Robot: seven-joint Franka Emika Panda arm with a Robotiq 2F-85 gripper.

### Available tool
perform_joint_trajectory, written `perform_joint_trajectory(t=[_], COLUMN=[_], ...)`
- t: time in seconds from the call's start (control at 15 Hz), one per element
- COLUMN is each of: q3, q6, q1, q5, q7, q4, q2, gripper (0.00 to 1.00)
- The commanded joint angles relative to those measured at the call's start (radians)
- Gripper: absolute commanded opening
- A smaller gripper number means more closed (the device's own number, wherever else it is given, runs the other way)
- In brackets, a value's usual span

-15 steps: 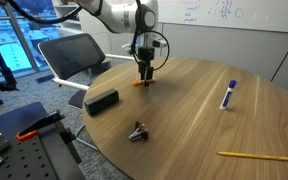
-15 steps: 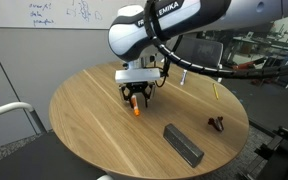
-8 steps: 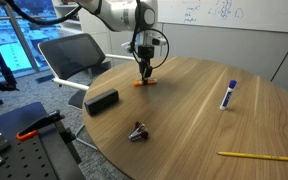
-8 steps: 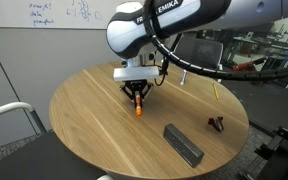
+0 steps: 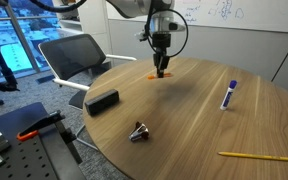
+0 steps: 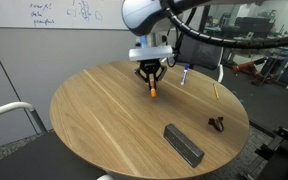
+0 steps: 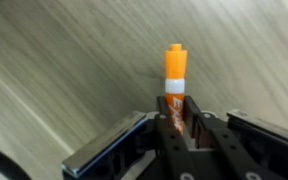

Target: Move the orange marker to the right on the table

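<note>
My gripper needs to move toward the yellow pencil, then down onto the bare wood between clip and blue-and-white marker and release it, since that part is clear.
The orange marker (image 7: 174, 82) is a short orange stick with a white band near its tip. My gripper (image 7: 177, 108) is shut on its lower part, and the tip points away from the wrist camera. In both exterior views the gripper (image 5: 161, 68) (image 6: 151, 84) hangs over the far half of the round wooden table (image 5: 204, 125) (image 6: 94, 120), holding the marker (image 5: 157, 75) (image 6: 153, 90) lifted off the top. The marker's gripped end is hidden between the fingers.
A blue-and-white marker (image 5: 227, 95) (image 6: 184, 76) lies on the table, as do a yellow pencil (image 5: 256, 156) (image 6: 215, 90), a black rectangular block (image 5: 101, 101) (image 6: 183, 144) and a small dark clip (image 5: 139, 131) (image 6: 217, 123). An office chair (image 5: 69, 57) stands behind the table.
The gripper closed on the orange marker, lifted it off the table and carried it sideways, away from the spot where it lay.
</note>
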Motion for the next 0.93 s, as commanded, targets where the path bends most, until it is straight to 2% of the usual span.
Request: perform_joint_trajectory(t=[0.0,0.33,0.47,0.73,0.8,0.87], q3=[-0.034,-0.091,-0.097,-0.093,-0.09,-0.089], q6=[-0.045,-0.028,-0.02,-0.002,0.001,0.006], q1=[-0.085,-0.18,-0.188,-0.161,-0.157,-0.152], q5=[-0.002,-0.025,-0.036,-0.064,-0.072,-0.083], q7=[0.005,-0.006,-0.01,-0.013,-0.016,-0.017], q4=[-0.087,-0.234,-0.299,-0.38,-0.397,-0.415], q2=[-0.051,-0.047,-0.048,-0.081,-0.089,-0.1], gripper=[0.05,0.05,0.05,0.05,0.44,0.46])
